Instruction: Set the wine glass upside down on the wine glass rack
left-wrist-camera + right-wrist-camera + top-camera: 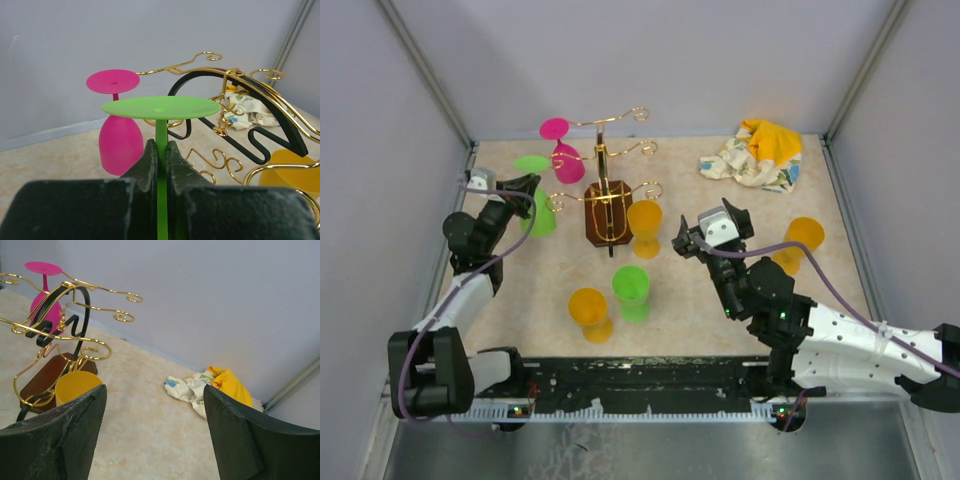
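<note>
The rack's empty middle hook (557, 161) (177, 123) lies to the right of my left gripper in the top view, so I will slide the green glass's stem that way into the hook's curl and release.
The wine glass rack (605, 175) is gold wire on a dark brown base (608, 222) at the table's middle back. A pink glass (560, 150) hangs upside down on its left arm. My left gripper (528, 190) is shut on the stem of a green wine glass (538, 215), held upside down with its foot (161, 107) on top, just left of the rack's near-left hook arm (557, 203). The left wrist view shows the stem clamped between the fingers (145, 162), with the pink glass (120, 142) behind it. My right gripper (692, 240) is open and empty, right of the rack.
An orange glass (644, 225) stands upright against the rack's right side. A green glass (631, 292) and an orange one (589, 312) stand near the front middle. Another orange glass (800, 240) is at the right. A crumpled cloth (755, 155) lies at the back right.
</note>
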`<state>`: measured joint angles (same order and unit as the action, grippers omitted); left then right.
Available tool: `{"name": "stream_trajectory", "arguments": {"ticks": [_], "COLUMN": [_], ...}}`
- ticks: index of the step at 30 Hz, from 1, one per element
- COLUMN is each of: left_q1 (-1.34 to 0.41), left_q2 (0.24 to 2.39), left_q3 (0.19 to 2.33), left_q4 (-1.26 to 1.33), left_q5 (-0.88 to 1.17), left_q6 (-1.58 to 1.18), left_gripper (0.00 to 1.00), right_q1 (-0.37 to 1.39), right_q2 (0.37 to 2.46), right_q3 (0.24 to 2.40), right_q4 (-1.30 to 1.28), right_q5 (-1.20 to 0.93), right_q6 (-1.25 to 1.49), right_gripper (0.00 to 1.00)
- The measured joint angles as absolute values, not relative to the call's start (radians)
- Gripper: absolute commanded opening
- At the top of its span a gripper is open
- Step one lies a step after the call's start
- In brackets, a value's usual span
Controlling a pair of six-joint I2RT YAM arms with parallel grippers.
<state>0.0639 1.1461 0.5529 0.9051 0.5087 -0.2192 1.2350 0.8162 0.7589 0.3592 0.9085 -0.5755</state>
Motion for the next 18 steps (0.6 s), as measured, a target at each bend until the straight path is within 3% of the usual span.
{"name": "stream_trajectory", "arguments": {"ticks": [18], "left_q1": [0.064], "left_q2": [1.372], "left_q3": [0.609], "left_q4": [1.164], "left_q5": [0.807], "left_q6": [-0.33], "left_gripper": [0.0], "right_q1": [1.235], "right_q2": [0.849], "right_q3": [0.759], "right_q4": [0.342], "right_q5": [0.913], "right_q6": [-0.573], "right_gripper": [0.83]}}
